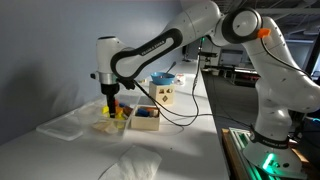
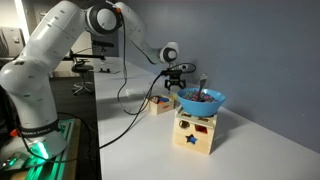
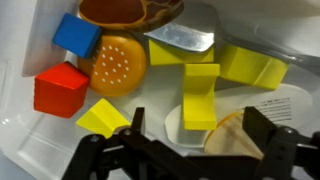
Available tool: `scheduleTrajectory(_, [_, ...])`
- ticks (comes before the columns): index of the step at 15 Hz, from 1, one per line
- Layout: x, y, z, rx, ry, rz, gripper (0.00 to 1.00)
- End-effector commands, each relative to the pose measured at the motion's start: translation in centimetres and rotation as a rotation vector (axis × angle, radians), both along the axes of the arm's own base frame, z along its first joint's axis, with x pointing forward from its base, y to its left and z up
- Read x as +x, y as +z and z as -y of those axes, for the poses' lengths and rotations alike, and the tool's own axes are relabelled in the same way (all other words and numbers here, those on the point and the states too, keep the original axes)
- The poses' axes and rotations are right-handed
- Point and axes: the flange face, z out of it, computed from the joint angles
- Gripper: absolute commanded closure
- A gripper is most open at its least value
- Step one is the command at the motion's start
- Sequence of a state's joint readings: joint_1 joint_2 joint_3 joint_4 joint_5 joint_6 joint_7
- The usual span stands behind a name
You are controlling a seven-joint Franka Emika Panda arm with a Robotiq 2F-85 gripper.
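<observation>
My gripper should next go down a little and close on the long sides of the yellow block, because the block is just below it and already between the open fingers.
My gripper [image 3: 190,128] is open and hangs low over a clear plastic container [image 3: 25,40] of toy pieces. Between its fingers lie a yellow block [image 3: 200,92] and a tan round disc [image 3: 232,135] on a white disc. Around them lie a round orange bun-like piece [image 3: 117,65], a red cube [image 3: 60,90], a blue cube [image 3: 76,33], other yellow blocks [image 3: 250,66] and a brown piece [image 3: 125,10]. In one exterior view the gripper [image 1: 110,100] [image 2: 178,80] reaches down into the container [image 1: 110,122]. Nothing is held.
A wooden box of coloured blocks [image 1: 146,118] stands beside the container. A wooden shape-sorter box [image 2: 196,132] with a blue bowl [image 2: 201,100] on top stands on the white table. A flat clear lid [image 1: 65,124] and a crumpled white napkin [image 1: 130,165] lie nearby.
</observation>
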State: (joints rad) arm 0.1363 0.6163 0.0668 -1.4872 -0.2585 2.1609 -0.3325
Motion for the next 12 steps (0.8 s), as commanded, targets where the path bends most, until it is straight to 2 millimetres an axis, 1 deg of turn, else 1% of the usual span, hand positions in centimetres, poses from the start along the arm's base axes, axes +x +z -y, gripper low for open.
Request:
scheduleTrajectory(1, [-0.6, 0.3, -0.5, -0.008, 0.065, -0.059, 0.00])
scheduleTrajectory(5, [0.1, -0.3, -0.2, -0.003, 0.007, -0.042, 0.00])
scheduleTrajectory(6, [0.3, -0.5, 0.0, 0.004, -0.006, -0.045, 0.06])
scheduleTrajectory(7, [0.5, -0.7, 0.2, 0.009, -0.010, -0.043, 0.23])
scheduleTrajectory(8, [0.7, -0.9, 0.3, 0.017, -0.007, -0.043, 0.31])
scheduleTrajectory(9, [1.0, -1.1, 0.3, 0.020, -0.014, -0.046, 0.32])
scheduleTrajectory(11, [1.3, -1.4, 0.1, 0.027, -0.021, -0.038, 0.46])
scheduleTrajectory(12, [1.4, -1.5, 0.0, 0.031, -0.022, -0.034, 0.55])
